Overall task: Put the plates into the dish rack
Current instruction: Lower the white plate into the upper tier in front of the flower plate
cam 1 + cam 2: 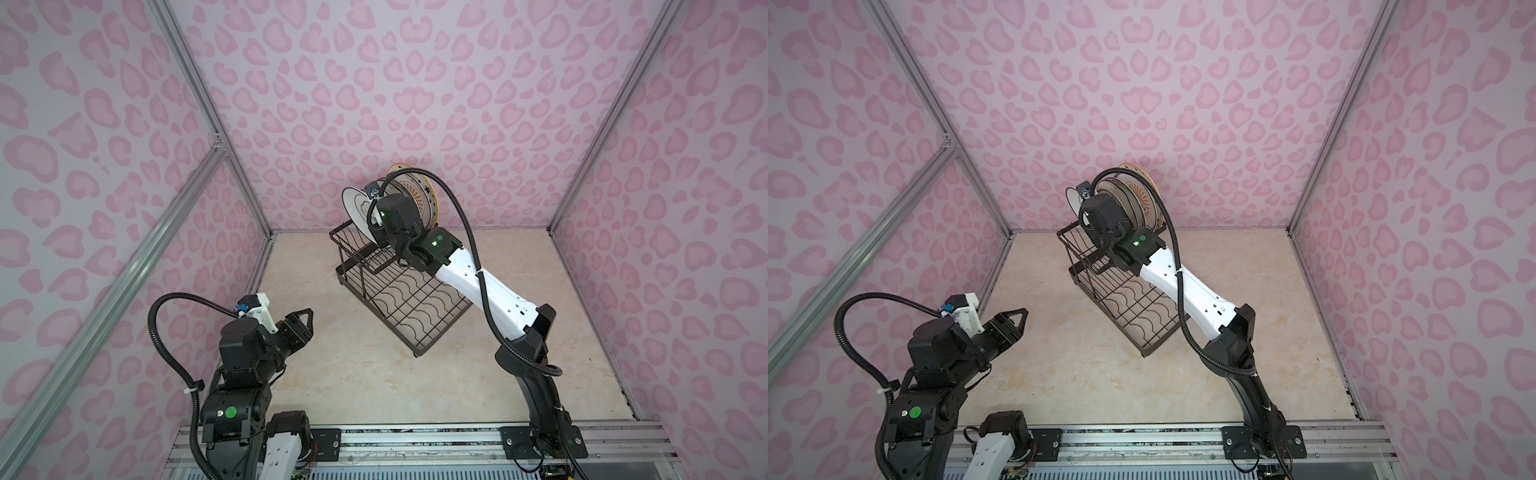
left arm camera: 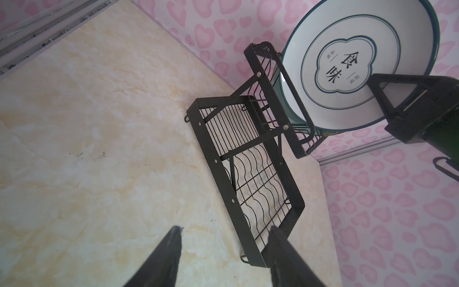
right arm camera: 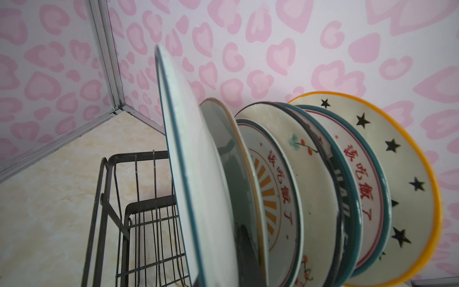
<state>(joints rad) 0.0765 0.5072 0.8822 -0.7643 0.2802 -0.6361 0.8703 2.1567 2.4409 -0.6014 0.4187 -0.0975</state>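
Observation:
The rack's end beside the pale green plate is otherwise empty. So my right gripper will next lower the white teal-rimmed plate into the rack wires there and release its rim.
The black wire dish rack (image 1: 399, 299) (image 1: 1129, 307) (image 2: 216, 159) stands near the back wall. Several plates (image 1: 415, 193) (image 1: 1133, 195) stand on edge in its raised basket, the orange-rimmed star plate (image 3: 387, 174) at the back. My right gripper (image 3: 231, 258) is shut on the front plate, white with a teal rim (image 3: 193, 174) (image 2: 347, 62) (image 1: 355, 208). One finger (image 2: 382, 94) lies across its lettered face. The other, dark finger (image 3: 246, 251) sits between it and a pale green plate (image 3: 231, 159). My left gripper (image 1: 305, 322) (image 1: 1019, 318) (image 2: 224, 231) hangs open and empty over the table, short of the rack's near end.
The rack's flat tray with wavy wires (image 2: 260, 184) (image 1: 415, 307) holds nothing. Marble-look tabletop (image 1: 353, 374) lies between the arms. Pink patterned walls with metal framing close in on three sides. A metal rail (image 1: 415, 436) runs along the front edge.

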